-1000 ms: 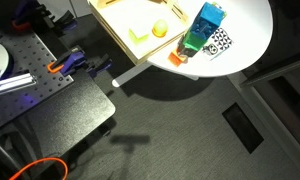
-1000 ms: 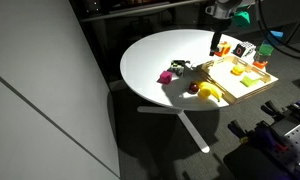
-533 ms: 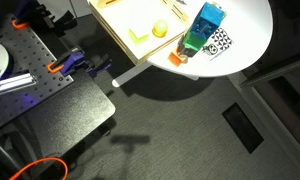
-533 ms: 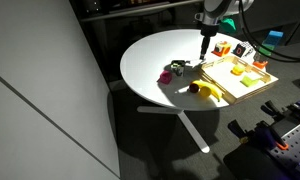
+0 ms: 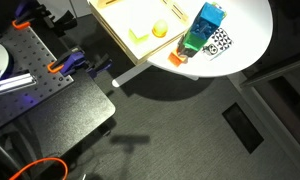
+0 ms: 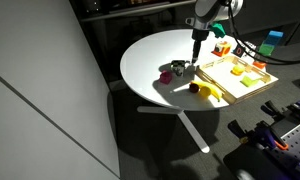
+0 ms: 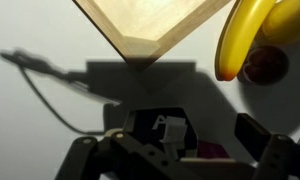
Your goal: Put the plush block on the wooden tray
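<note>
My gripper moves down and away next, to the plush block (image 6: 178, 68) beside the magenta toy.
The plush block (image 6: 178, 68) is a dark cube on the round white table (image 6: 150, 55), just left of the wooden tray (image 6: 230, 74). In the wrist view it is a dark cube with a pale letter (image 7: 156, 128), below the tray's corner (image 7: 150, 18). My gripper (image 6: 196, 63) hangs close above the table beside the block and near the tray's left corner. Its fingers (image 7: 180, 155) are spread apart and empty, with the block just ahead of them. The tray's near corner also shows in an exterior view (image 5: 128, 20).
A magenta toy (image 6: 166, 76) lies next to the block. A banana (image 7: 240, 40) and a dark red apple (image 7: 265, 65) lie by the tray's edge. A blue-green box (image 5: 205, 28), an orange piece (image 5: 177, 57) and a checkered marker (image 5: 221, 42) stand beyond the tray.
My arm has swung left from above the tray's far side and come down toward the plush block. The objects have not moved.
</note>
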`<state>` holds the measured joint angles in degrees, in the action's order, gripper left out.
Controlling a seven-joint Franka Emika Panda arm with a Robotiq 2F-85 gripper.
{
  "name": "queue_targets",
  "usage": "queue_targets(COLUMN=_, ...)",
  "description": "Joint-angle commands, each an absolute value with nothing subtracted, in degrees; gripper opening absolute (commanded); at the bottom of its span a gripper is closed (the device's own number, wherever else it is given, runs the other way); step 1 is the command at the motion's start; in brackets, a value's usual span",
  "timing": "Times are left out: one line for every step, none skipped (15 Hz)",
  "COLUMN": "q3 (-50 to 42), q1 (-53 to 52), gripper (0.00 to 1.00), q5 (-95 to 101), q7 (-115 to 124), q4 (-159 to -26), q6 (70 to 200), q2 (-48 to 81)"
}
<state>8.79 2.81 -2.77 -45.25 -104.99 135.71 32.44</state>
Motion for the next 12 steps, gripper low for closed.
queue_targets(q3=10.08, q1=3.38, gripper=1.00, q5=-2.60, q7=-47.41, q4=-102.01, q6=136.51, q2=35.06)
queue_targets(q3=10.15, q1=3.24, gripper=1.00, q5=-2.38, q7=-47.51, q4=-101.68, q6=136.79, q2=35.56)
queue_targets(q3=10.16, q1=3.08, gripper=1.00, q5=-2.12, q7=-47.67, q4=-101.30, q6=137.02, q2=36.08)
queue_targets(q3=10.09, q1=2.83, gripper=1.00, q5=-1.78, q7=-47.72, q4=-100.83, q6=137.36, q2=36.79)
queue_targets(q3=10.14, q1=2.71, gripper=1.00, q5=-1.65, q7=-47.79, q4=-100.55, q6=137.67, q2=37.30)
queue_targets(q3=10.12, q1=2.52, gripper=1.00, q5=-1.43, q7=-47.76, q4=-100.21, q6=138.25, q2=37.88)
queue_targets(q3=10.18, q1=2.42, gripper=1.00, q5=-1.33, q7=-47.87, q4=-99.85, q6=138.64, q2=38.45)
queue_targets(q3=10.18, q1=2.23, gripper=1.00, q5=-1.06, q7=-47.90, q4=-99.37, q6=139.09, q2=39.14)
queue_targets(q3=10.21, q1=2.08, gripper=1.00, q5=-0.80, q7=-47.90, q4=-98.87, q6=139.28, q2=39.72)
queue_targets(q3=10.28, q1=1.97, gripper=1.00, q5=-0.49, q7=-47.87, q4=-98.41, q6=139.55, q2=40.31)
queue_targets(q3=10.33, q1=1.81, gripper=1.00, q5=-0.19, q7=-47.80, q4=-97.91, q6=139.89, q2=40.89)
queue_targets(q3=10.39, q1=1.65, gripper=1.00, q5=0.05, q7=-47.80, q4=-97.41, q6=140.20, q2=41.46)
